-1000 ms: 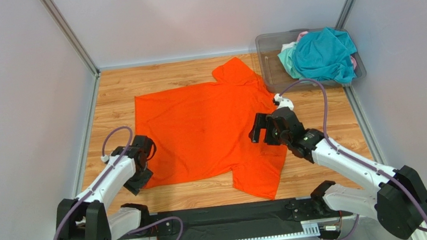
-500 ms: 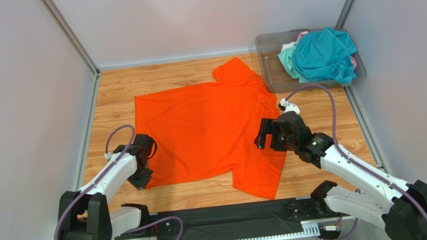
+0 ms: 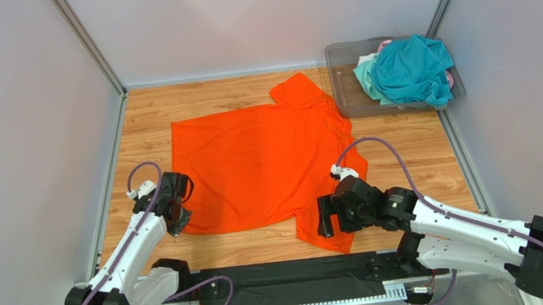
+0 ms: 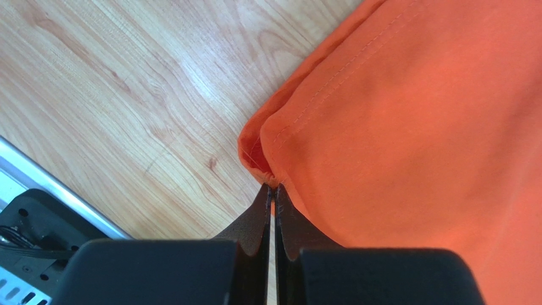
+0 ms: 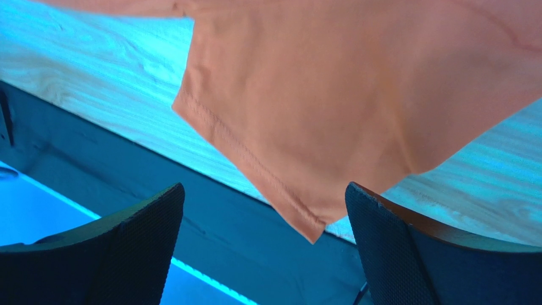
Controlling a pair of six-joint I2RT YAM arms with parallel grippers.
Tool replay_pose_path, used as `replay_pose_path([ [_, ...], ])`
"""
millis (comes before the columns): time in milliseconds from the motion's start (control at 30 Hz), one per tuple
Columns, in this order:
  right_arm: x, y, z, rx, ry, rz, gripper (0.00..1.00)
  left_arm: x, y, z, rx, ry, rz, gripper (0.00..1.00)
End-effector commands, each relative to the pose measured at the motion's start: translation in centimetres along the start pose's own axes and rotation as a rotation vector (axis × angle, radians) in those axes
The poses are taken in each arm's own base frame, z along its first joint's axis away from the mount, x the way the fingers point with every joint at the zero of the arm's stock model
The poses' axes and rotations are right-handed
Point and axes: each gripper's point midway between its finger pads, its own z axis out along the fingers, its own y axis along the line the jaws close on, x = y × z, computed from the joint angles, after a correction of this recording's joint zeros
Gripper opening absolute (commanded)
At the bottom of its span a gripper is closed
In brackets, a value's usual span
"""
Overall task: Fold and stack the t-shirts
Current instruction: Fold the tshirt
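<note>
The sleeve's hemmed corner (image 3: 346,248) (image 5: 310,227) shows between the spread fingers, so I will lower my right gripper and ease it back toward the black mat to close on the corner.
A bright orange t-shirt (image 3: 260,162) lies spread flat on the wooden table. My left gripper (image 3: 180,224) is at the shirt's near-left hem corner. In the left wrist view the gripper (image 4: 273,189) is shut, pinching the bunched corner of the orange fabric (image 4: 407,127). My right gripper (image 3: 328,223) stands open over the near sleeve, close to the table's front edge. The right wrist view shows the sleeve's hemmed tip (image 5: 305,82) between the wide-apart fingers (image 5: 146,222), not touching them. A teal t-shirt (image 3: 412,69) lies heaped in the bin.
A clear grey plastic bin (image 3: 346,97) stands at the back right with the teal shirt, a pale mint one (image 3: 366,75) and a bit of pink (image 3: 384,44). A black mat (image 3: 282,279) runs along the near edge. Grey walls close in both sides.
My left gripper has shut on the shirt's near-left corner. The right arm has swung from the shirt's right side down to the near sleeve, still open.
</note>
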Motion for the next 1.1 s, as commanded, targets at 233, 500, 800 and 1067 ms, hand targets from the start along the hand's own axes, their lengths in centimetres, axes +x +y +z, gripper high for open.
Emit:
replay_pose_path([
  [233, 4.1, 0.8, 0.7, 0.049, 0.12, -0.076, 0.94, -0.8, -0.5, -1.0, 0.096, -0.048, 0.004, 0.0],
  [500, 4.9, -1.0, 3.5, 0.219, 0.165, -0.147, 0.84, -1.0, -0.4, -1.0, 0.088, -0.054, 0.014, 0.0],
  [800, 3.8, -2.4, 3.6, 0.348, 0.123, -0.119, 0.31, -1.4, -0.4, -1.4, 0.091, -0.067, 0.003, 0.0],
  [1067, -0.3, -0.6, 0.6, 0.29, -0.027, -0.11, 0.0, -2.5, -1.1, -2.7, 0.144, -0.101, -0.029, 0.0],
])
